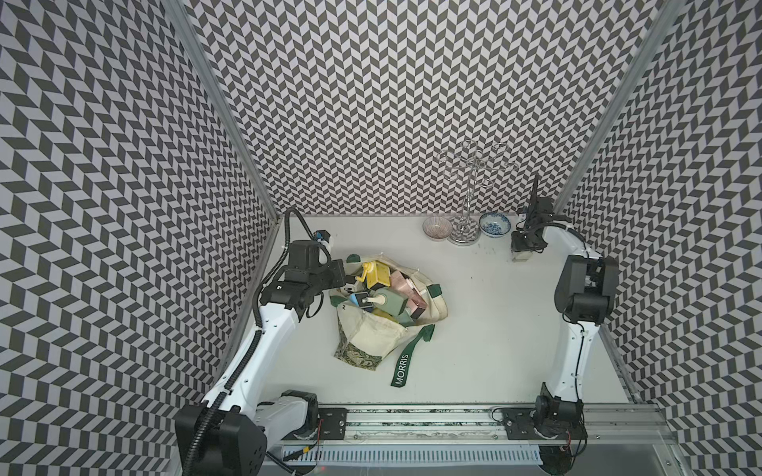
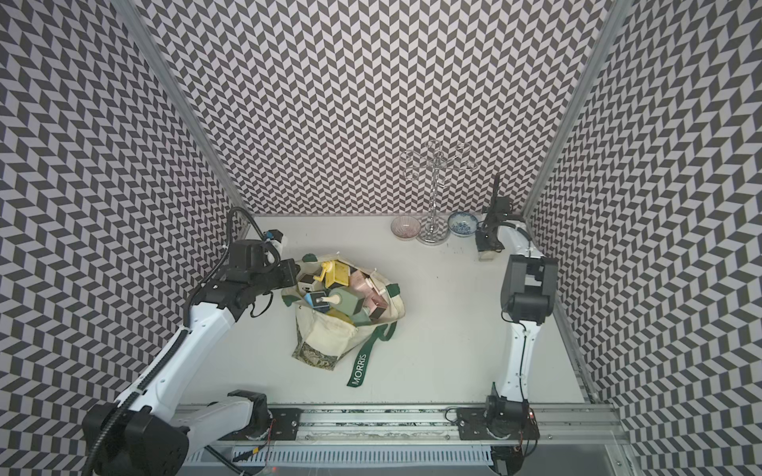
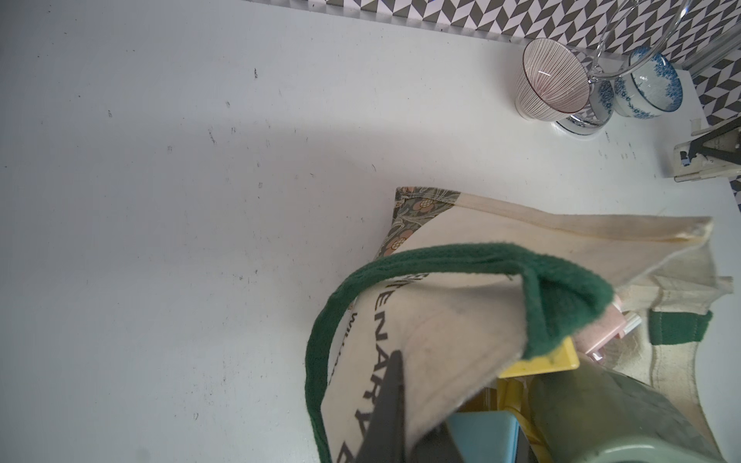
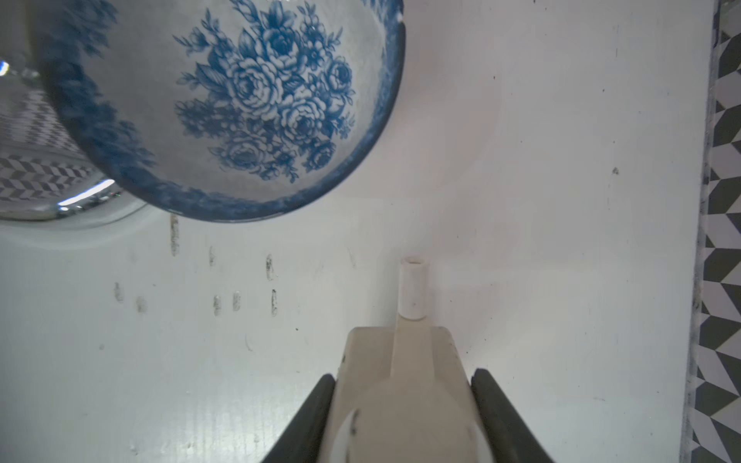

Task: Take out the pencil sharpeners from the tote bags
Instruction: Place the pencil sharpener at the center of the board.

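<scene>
My right gripper holds the beige sharpener [image 2: 486, 254] above a clear patch of the bare tabletop by the blue floral bowl, so it needs to lower the sharpener a little onto that patch next and release it.
The cream tote bag [image 1: 371, 334] [image 2: 325, 329] lies open at mid-table, its mouth full of pencil sharpeners: yellow [image 1: 379, 275], green [image 1: 389, 301], pink [image 1: 402, 280] and blue [image 1: 358, 297]. My left gripper [image 1: 340, 285] [image 3: 409, 401] is shut on the bag's canvas rim [image 3: 441, 340] and holds it lifted over a blue sharpener [image 3: 481, 437]. At the back right my right gripper [image 1: 521, 252] [image 4: 404, 377] is shut on a beige sharpener [image 4: 401, 360] [image 2: 486, 254] that hangs low above the table, its crank handle [image 4: 414, 288] pointing to the back wall.
A pink-striped bowl [image 1: 437, 228], a shiny chrome stand [image 1: 468, 233] and a blue floral bowl [image 1: 494, 223] [image 4: 240, 100] line the back wall, the blue one close to the right gripper. A green "MORRIS" strap [image 1: 402, 369] trails toward the front. The right wall [image 4: 721, 240] is near.
</scene>
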Controlling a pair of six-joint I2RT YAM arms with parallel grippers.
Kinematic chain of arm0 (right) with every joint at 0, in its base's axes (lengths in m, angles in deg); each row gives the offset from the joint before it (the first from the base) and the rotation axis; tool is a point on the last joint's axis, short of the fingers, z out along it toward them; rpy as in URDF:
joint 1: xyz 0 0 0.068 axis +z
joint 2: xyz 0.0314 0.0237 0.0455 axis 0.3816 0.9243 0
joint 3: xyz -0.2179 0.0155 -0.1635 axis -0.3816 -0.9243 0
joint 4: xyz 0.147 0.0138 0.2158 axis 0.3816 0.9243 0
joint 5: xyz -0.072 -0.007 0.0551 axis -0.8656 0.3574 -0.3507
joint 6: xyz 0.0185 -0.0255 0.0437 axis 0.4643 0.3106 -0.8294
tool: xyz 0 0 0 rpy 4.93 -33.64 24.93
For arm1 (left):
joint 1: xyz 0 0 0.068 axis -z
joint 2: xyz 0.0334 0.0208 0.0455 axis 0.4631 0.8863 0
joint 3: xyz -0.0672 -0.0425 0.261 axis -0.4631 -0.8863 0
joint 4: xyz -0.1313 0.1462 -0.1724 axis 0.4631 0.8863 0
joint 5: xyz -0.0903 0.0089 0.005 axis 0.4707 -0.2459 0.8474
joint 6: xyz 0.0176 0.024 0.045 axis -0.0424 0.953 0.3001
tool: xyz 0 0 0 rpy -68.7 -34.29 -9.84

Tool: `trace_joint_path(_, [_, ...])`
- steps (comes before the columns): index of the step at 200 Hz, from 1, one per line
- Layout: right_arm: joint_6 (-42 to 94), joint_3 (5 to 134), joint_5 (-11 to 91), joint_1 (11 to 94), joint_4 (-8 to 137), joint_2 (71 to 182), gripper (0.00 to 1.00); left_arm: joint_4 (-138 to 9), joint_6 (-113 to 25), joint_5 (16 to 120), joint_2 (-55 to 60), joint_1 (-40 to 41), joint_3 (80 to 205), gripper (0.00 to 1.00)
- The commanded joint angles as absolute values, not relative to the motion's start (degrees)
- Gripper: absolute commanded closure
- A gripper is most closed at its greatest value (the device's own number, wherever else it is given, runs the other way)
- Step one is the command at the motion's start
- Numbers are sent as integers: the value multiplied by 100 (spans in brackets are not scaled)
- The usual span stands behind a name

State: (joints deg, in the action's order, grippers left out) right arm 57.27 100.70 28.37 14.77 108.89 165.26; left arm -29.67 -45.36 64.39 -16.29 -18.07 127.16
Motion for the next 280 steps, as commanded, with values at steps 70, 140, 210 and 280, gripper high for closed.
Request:
trace_joint_path(70, [5782, 10103, 3302, 1391, 10766, 16815, 67, -3428, -4486, 6455, -1874, -1715, 12872, 100])
trace_joint_path(140, [5654, 10218, 3245, 1390, 10720, 16980, 53, -3419, -4483, 6437, -1888, -1695, 12875, 100])
trace_joint_path(210, [5485, 10321, 3128, 1400, 10655, 17165, 46, -3410, -4463, 6413, -1866, -1695, 12882, 100])
trace_joint_path(280, [5369, 10308, 3162, 1417, 10664, 17061, 34, -3410, -4456, 6359, -1905, -1695, 12884, 100])
